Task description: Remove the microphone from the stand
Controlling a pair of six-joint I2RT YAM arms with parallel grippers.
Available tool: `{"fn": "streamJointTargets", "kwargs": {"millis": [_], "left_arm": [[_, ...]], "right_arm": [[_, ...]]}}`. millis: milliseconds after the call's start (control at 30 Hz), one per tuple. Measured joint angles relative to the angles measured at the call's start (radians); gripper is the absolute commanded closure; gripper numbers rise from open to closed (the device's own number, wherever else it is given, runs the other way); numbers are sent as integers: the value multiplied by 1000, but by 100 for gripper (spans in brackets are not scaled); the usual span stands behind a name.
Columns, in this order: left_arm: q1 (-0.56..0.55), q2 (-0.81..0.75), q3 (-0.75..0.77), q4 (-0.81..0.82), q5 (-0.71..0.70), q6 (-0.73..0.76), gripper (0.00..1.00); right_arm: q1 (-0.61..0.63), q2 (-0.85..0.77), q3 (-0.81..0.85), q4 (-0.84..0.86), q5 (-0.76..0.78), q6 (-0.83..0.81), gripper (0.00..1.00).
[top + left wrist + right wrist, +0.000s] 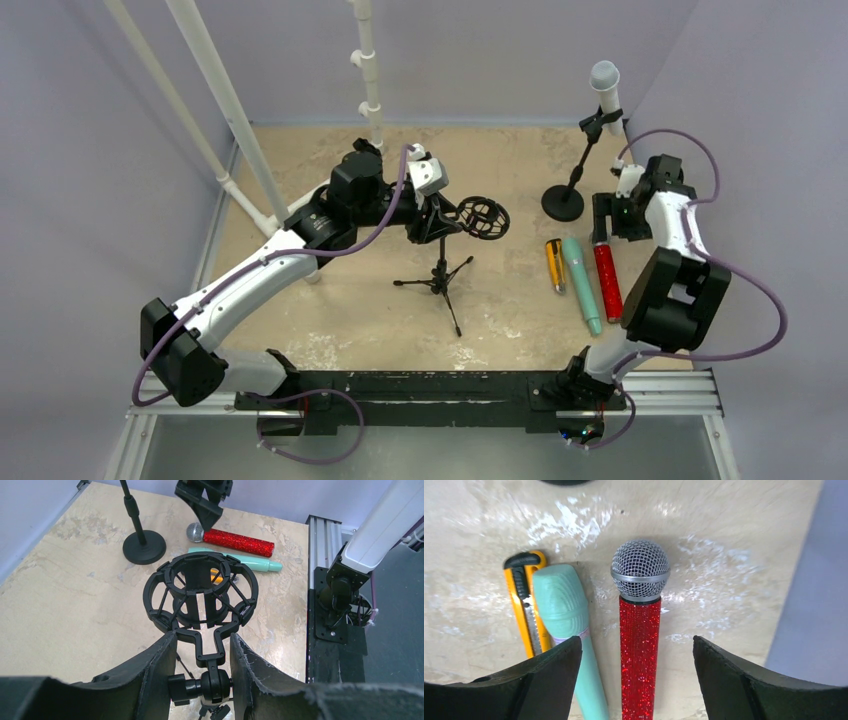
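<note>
My left gripper raises the black tripod stand next and should release the neck joint only once my right gripper holds the pole, since my right gripper is empty and free to take the stand.
A black tripod stand carries an empty black shock mount, also in the left wrist view. My left gripper is shut on the mount's neck joint, one finger on each side. A red glitter microphone with a silver mesh head lies flat on the table. My right gripper is open and empty just above it, with the handle between the fingers and apart from both. A white microphone sits clipped in a round-base stand at the back right.
A teal microphone and a yellow utility knife lie just left of the red one. White pipe posts stand at the back and left. The right wall is close to my right arm.
</note>
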Motion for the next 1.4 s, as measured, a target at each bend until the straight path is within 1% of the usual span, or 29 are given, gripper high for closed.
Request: {"fn": "streamJointTargets", "kwargs": {"millis": [167,267,333,467,567,700,867,1000,1133,1233,1300,1400], "left_arm": [[0,-3,0,-2,0,0,100],[0,-6,0,-7,0,0,100],[0,-6,0,-8,0,0,100],[0,-6,4,-16,4,0,100],[0,-1,14,-30,9,-2,100],[1,24,45,-50,8,-15,100],[3,63,97,-86,5,-31,100],[21,83,131,-99,20,-78,100],[54,93,169,-98,60,-137,100],[80,95,211,-94,97,-179,100],[95,95,248,-86,126,-207,100],[104,95,296,-73,159,-245,100]], "right_arm": [[0,-109,47,-36,-28,0,19],[0,-199,47,-74,-92,-8,20],[0,-274,48,-108,-172,-23,21],[22,-399,55,-175,-386,-70,22],[85,-467,48,-201,-526,-106,23],[189,-539,-19,-198,-682,-160,23],[263,-594,-147,-138,-838,-182,24],[326,-593,-224,-78,-908,-190,27],[360,-573,-264,-14,-959,-189,29],[392,-562,-300,58,-993,-167,29],[423,-563,-332,137,-1015,-126,29],[465,-561,-360,242,-1040,-66,27]]}}
